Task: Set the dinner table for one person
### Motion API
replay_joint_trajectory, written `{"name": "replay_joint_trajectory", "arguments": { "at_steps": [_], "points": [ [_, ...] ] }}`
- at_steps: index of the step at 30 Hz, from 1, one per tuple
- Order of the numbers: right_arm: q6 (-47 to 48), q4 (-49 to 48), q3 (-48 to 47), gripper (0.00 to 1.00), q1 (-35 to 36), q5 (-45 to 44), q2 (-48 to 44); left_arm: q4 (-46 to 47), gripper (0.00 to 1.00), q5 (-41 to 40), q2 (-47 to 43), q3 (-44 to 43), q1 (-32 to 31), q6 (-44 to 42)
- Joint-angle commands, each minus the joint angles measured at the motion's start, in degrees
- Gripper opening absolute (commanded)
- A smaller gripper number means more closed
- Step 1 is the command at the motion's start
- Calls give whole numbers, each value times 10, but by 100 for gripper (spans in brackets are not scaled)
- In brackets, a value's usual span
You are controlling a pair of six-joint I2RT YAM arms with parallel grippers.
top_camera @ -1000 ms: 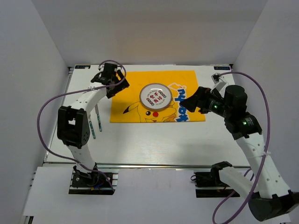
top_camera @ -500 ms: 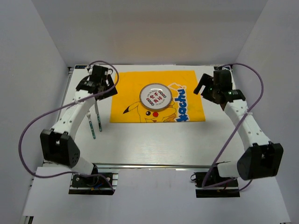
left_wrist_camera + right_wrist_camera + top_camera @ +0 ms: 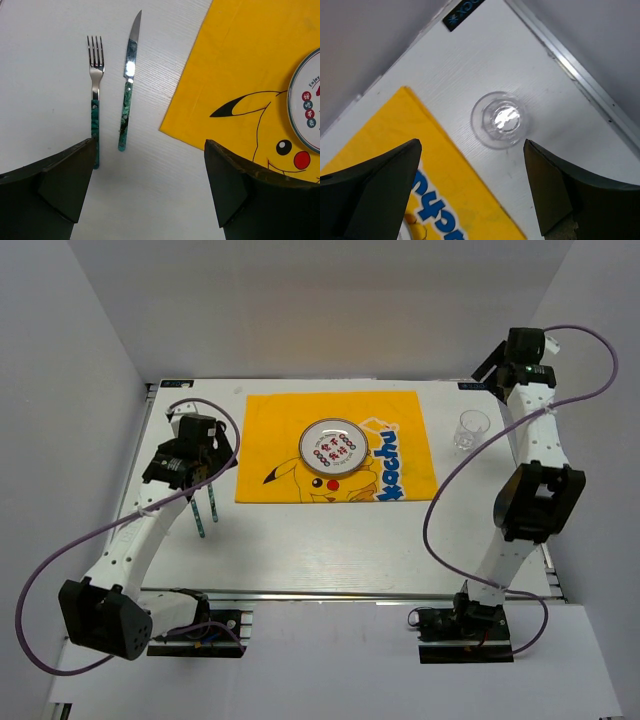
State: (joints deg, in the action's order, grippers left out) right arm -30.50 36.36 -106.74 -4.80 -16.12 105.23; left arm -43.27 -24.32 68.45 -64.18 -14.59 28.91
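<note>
My right gripper will next go down toward the clear glass well below its fingers, then straddle the glass's rim on the metal bar's side (image 3: 488, 423) (image 3: 524, 111) and close.
The white dinner table (image 3: 330, 540) holds a yellow cartoon placemat (image 3: 335, 445) with a round printed plate (image 3: 333, 446) on it. A fork (image 3: 199, 515) and a knife (image 3: 213, 502) with green handles lie side by side left of the mat. They also show in the left wrist view, the fork (image 3: 94, 85) and the knife (image 3: 127, 85). A clear glass (image 3: 469, 430) stands right of the mat, and shows in the right wrist view (image 3: 499, 120). My left gripper (image 3: 200, 452) is open and empty above the cutlery (image 3: 150, 145). My right gripper (image 3: 500, 362) is open and empty, high above the glass (image 3: 471, 145).
White walls enclose the table on the left, back and right. A metal rail (image 3: 580, 80) runs along the table's right edge close to the glass. Purple cables loop beside both arms.
The right arm has swung from over the mat's right edge up to the back right corner, and the glass now shows standing on the table. The left gripper has drawn back left, off the mat's corner.
</note>
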Motion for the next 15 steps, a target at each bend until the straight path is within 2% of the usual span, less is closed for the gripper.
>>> {"name": "replay_joint_trajectory", "arguments": {
  "at_steps": [1,7,12,15],
  "points": [
    [-6,53,-53,88,-23,-48,58,29,98,13,-19,6,-3,-7],
    [4,50,-50,82,-40,-51,101,30,98,30,-14,9,-8,-8],
    [4,7,34,78,-43,-40,91,33,98,41,-12,8,-8,-9],
    [4,-8,49,74,-44,-35,103,36,98,52,-9,11,-8,-10]
  ]
}}
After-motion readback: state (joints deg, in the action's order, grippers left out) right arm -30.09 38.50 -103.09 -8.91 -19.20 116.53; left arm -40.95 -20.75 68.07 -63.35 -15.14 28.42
